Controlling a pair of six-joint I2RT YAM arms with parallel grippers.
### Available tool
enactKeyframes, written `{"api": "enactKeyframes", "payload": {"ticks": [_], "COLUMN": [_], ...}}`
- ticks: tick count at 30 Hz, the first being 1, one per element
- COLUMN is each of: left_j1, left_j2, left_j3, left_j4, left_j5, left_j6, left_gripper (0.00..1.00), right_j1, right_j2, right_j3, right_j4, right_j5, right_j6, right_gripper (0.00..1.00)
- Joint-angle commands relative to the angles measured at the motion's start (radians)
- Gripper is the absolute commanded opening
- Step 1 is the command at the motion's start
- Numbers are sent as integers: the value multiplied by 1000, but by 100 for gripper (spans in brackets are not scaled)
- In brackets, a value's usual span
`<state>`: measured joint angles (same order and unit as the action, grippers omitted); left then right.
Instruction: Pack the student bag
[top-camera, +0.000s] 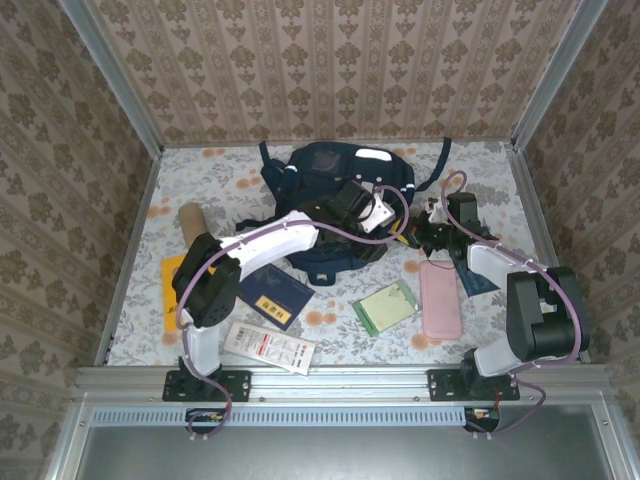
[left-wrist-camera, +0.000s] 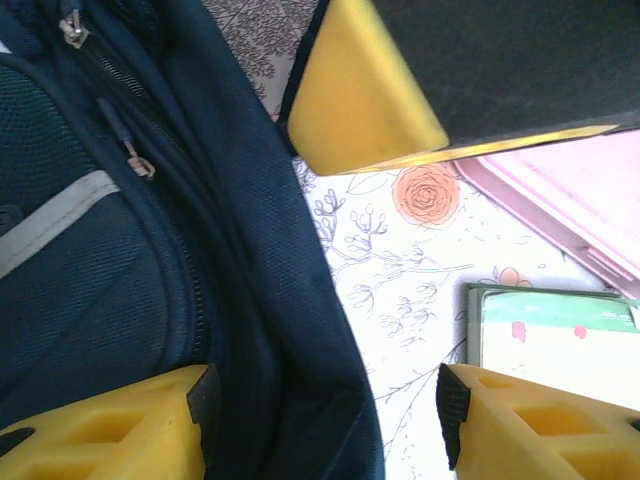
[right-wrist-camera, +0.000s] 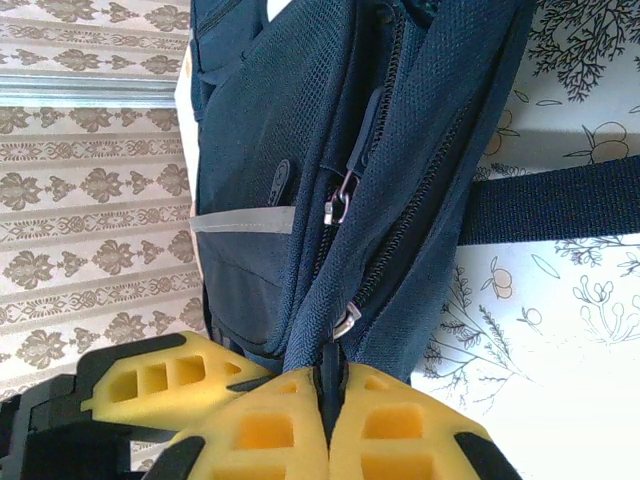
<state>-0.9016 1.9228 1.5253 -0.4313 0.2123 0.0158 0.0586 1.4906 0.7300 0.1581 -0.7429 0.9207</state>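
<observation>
The right gripper moves along the bag's side zip toward the navy strap next and releases the dark zip pull, since that strap lies outward of the gripper.
The navy student bag (top-camera: 330, 185) lies at the back middle of the table, with its zips and a grey stripe showing close up (right-wrist-camera: 270, 150). My right gripper (right-wrist-camera: 326, 420) is shut on a dark zip pull below the metal slider (right-wrist-camera: 347, 320), at the bag's right side (top-camera: 425, 235). My left gripper (left-wrist-camera: 325, 410) is open and straddles the bag's navy fabric edge (left-wrist-camera: 270, 300), which lies against the left finger (left-wrist-camera: 120, 425). From above, the left gripper (top-camera: 372, 242) sits just left of the right one.
A pink case (top-camera: 440, 298), a green notebook (top-camera: 385, 307), a navy booklet (top-camera: 275, 295), a white packet (top-camera: 268, 347), a yellow book (top-camera: 170, 280) and a cardboard tube (top-camera: 190, 220) lie on the floral cloth. Walls enclose three sides.
</observation>
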Motion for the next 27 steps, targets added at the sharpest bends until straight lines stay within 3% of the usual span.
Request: {"api": "enactKeyframes", "payload": {"ticks": [1, 4, 7, 12, 14, 20, 27], "left_j1": [0, 1, 3, 5, 5, 8, 10], "left_j2": [-13, 11, 42, 59, 48, -3, -31], "left_j3": [-13, 7, 33, 60, 62, 21, -11], "left_j4": [8, -17, -38, -46, -47, -38, -42], "left_j5": [44, 5, -56, -131, -140, -153, -144], "left_j6": [-18, -4, 10, 30, 43, 55, 50], "left_gripper": [62, 62, 54, 15, 0, 0, 0], "right_j1": [-5, -5, -4, -4, -5, -52, -101], "right_j2": [-7, -8, -10, -5, -6, -13, 95], "right_j3": [0, -1, -1, -1, 21, 61, 194], "right_j4": [83, 95, 98, 69, -27, -205, -228], "right_j5": [-63, -73, -73, -65, -25, 231, 321], "right_j6": [21, 32, 32, 1, -64, -112, -90], "right_gripper": [0, 0, 0, 0, 0, 0, 0]}}
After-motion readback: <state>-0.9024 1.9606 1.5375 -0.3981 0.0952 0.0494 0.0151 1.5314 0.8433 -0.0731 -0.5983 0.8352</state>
